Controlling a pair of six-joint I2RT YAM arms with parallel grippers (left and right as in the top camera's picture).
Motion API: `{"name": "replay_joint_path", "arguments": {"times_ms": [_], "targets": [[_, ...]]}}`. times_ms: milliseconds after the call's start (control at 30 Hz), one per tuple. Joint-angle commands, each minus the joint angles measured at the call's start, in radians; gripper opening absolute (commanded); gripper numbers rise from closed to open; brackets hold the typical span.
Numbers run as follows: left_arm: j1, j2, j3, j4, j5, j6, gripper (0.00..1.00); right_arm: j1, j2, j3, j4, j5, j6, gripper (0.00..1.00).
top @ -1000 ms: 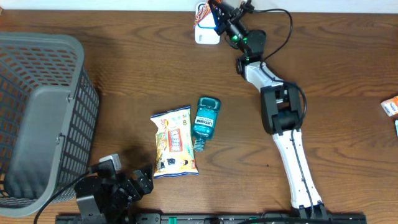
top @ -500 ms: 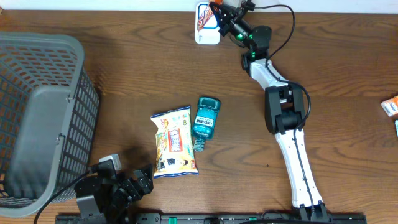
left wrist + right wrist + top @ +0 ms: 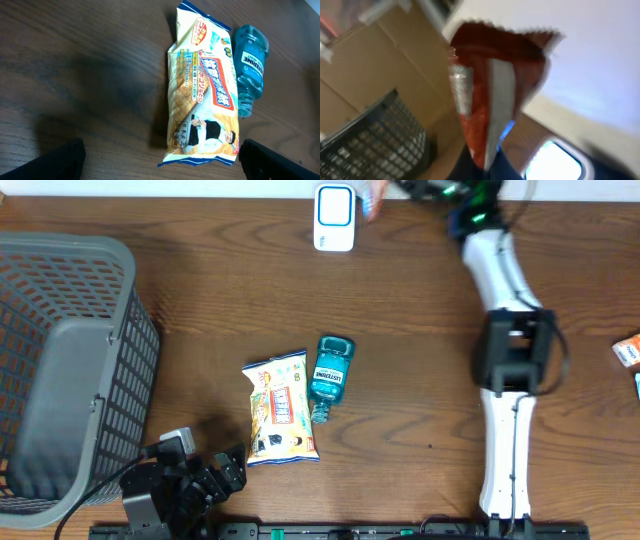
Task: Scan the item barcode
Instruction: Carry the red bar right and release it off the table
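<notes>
My right gripper swings from the scanner [image 3: 334, 218] toward the small packets next, tips downward and brings the red packet down just beyond them, where bare table shows.
A white barcode scanner [image 3: 334, 218] lies at the table's far edge. Just right of it my right gripper [image 3: 402, 188] is shut on a red and silver snack packet [image 3: 373, 199], most of it cut off by the frame's top. In the right wrist view the blurred packet [image 3: 492, 85] stands up from my gripper [image 3: 485, 167], with the scanner [image 3: 555, 160] below right. My left gripper [image 3: 160, 167] is open low over the near table, its dark fingers [image 3: 55, 162] wide apart just short of a yellow snack bag [image 3: 202, 95].
A grey mesh basket [image 3: 60, 370] fills the left side. The yellow snack bag [image 3: 280, 408] and a blue mouthwash bottle [image 3: 329, 375] lie side by side mid-table. Small packets [image 3: 628, 350] sit at the right edge.
My right arm has swung to the right along the far edge with the red packet, uncovering the scanner. The left arm has not moved.
</notes>
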State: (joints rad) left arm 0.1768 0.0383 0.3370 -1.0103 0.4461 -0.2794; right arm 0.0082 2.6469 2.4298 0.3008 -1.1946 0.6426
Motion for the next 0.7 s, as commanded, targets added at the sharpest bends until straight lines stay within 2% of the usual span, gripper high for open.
{"name": "replay_joint_path", "arguments": {"times_ms": [0, 67, 167, 233, 300, 367, 400, 467, 667], "targets": [[0.003, -0.002, -0.006, -0.039, 0.010, 0.017, 0.98, -0.089, -0.076, 0.017, -0.292, -0.024, -0.257, 0.01], [0.003, -0.002, -0.006, -0.039, 0.010, 0.017, 0.98, -0.121, -0.103, 0.017, -0.575, 0.097, -0.451, 0.01], [0.003, -0.002, -0.006, -0.039, 0.010, 0.017, 0.98, -0.151, -0.146, 0.017, -0.983, 0.445, -0.754, 0.01], [0.003, -0.002, -0.006, -0.039, 0.010, 0.017, 0.98, -0.166, -0.163, 0.017, -1.141, 0.661, -0.844, 0.01], [0.003, -0.002, -0.006, -0.039, 0.010, 0.017, 0.98, -0.188, -0.169, 0.017, -1.261, 0.881, -0.869, 0.01], [0.003, -0.002, -0.006, -0.039, 0.010, 0.017, 0.98, -0.216, -0.171, 0.017, -1.339, 1.077, -0.869, 0.01], [0.003, -0.002, -0.006, -0.039, 0.010, 0.017, 0.99, -0.250, -0.167, 0.010, -1.386, 1.264, -0.869, 0.01], [0.003, -0.002, -0.006, -0.039, 0.010, 0.017, 0.98, -0.294, -0.164, 0.005, -1.398, 1.420, -0.869, 0.01], [0.003, -0.002, -0.006, -0.039, 0.010, 0.017, 0.98, -0.444, -0.163, 0.003, -1.375, 1.446, -0.914, 0.01]]}}
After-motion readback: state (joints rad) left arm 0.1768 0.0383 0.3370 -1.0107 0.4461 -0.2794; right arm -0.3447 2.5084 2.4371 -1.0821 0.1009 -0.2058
